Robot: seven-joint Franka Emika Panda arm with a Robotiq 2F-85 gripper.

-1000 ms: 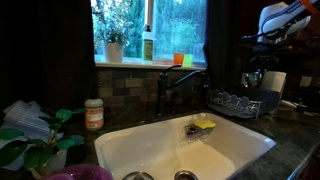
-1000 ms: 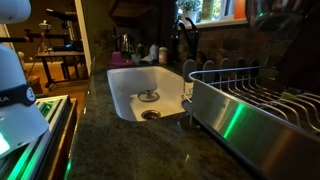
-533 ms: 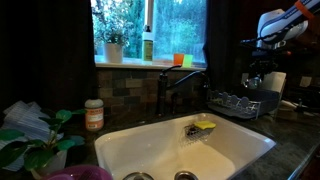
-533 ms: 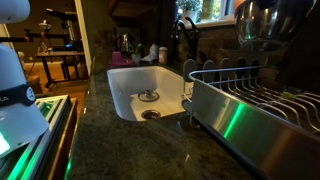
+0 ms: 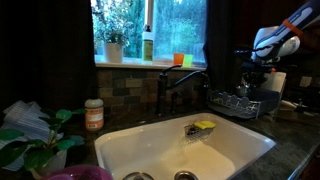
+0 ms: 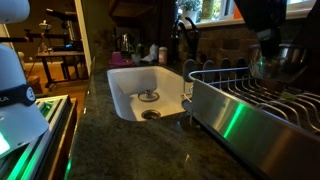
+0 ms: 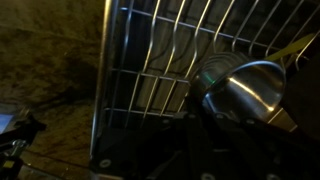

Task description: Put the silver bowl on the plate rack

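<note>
My gripper with the bowl (image 6: 279, 62) lowers toward the rack's wires next, as it still hangs above them, and releases the bowl's rim once it rests there.
The silver bowl (image 6: 279, 62) is shiny and round and hangs just above the plate rack (image 6: 240, 98), a silver wire rack with upright prongs. My gripper (image 6: 266, 42) is shut on the bowl's rim and holds it over the rack's far end. In an exterior view the bowl (image 5: 249, 86) hangs under the gripper (image 5: 254, 74), close above the rack (image 5: 233, 104). In the wrist view the bowl (image 7: 248, 90) sits at the right over the rack's wires (image 7: 150, 60). The gripper's fingers (image 7: 200, 125) are dark and hard to make out.
A white sink basin (image 5: 150, 150) (image 6: 128, 95) lies beside the rack, with a yellow-green sponge (image 5: 204, 126) in it. A dark faucet (image 5: 166, 90) stands behind the sink. A spice jar (image 5: 94, 113), a leafy plant (image 5: 40, 145) and a white roll (image 5: 274, 83) stand on the counter.
The arm has come down with the silver bowl, from well above the plate rack to just over its wires. The bowl stays in the gripper.
</note>
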